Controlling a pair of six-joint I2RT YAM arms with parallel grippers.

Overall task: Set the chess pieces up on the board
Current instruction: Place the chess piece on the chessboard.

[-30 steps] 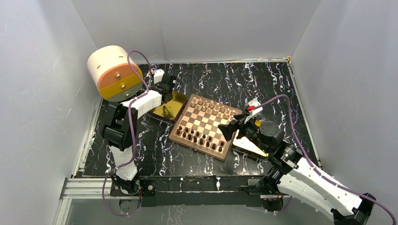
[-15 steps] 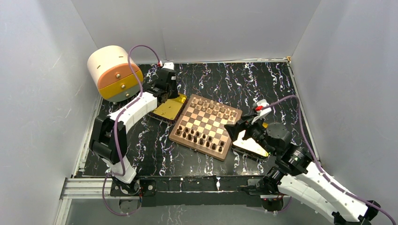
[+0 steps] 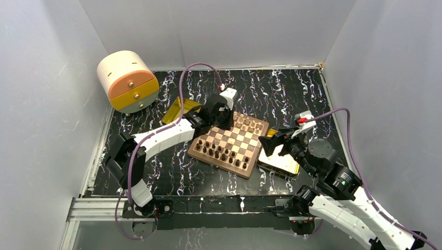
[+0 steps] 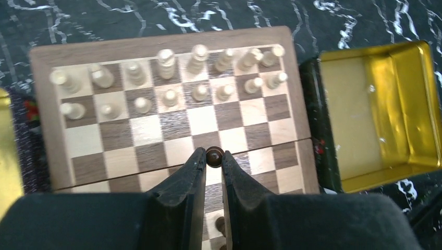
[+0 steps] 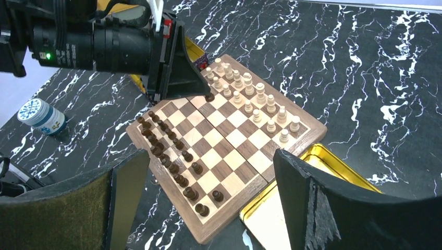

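Observation:
The left gripper moves back and down to the gap in the dark pieces' front row (image 3: 240, 156) and releases the piece next, because that light square stands empty.
The wooden chessboard (image 3: 235, 140) lies tilted mid-table. Light tan pieces (image 3: 245, 124) fill its far two rows and dark pieces (image 3: 224, 155) stand along its near side. My left gripper (image 3: 223, 121) hovers over the board's far-left part, shut on a small dark piece (image 4: 214, 155) above the middle squares (image 4: 200, 120). The right wrist view shows it (image 5: 209, 97) held clear of the board (image 5: 229, 151), near the light pieces (image 5: 250, 94). My right gripper (image 3: 267, 143) is open and empty, above the board's right edge and a gold tray.
One gold tray (image 3: 280, 162) lies by the board's right edge and another (image 3: 180, 108) by its far-left. A cream and orange drum-shaped drawer box (image 3: 127, 80) stands at the back left. A small white can (image 5: 41, 117) stands left of the board.
My left arm has swung from the left gold tray to over the board, carrying the dark piece. My right gripper has drawn back to the right, off the board.

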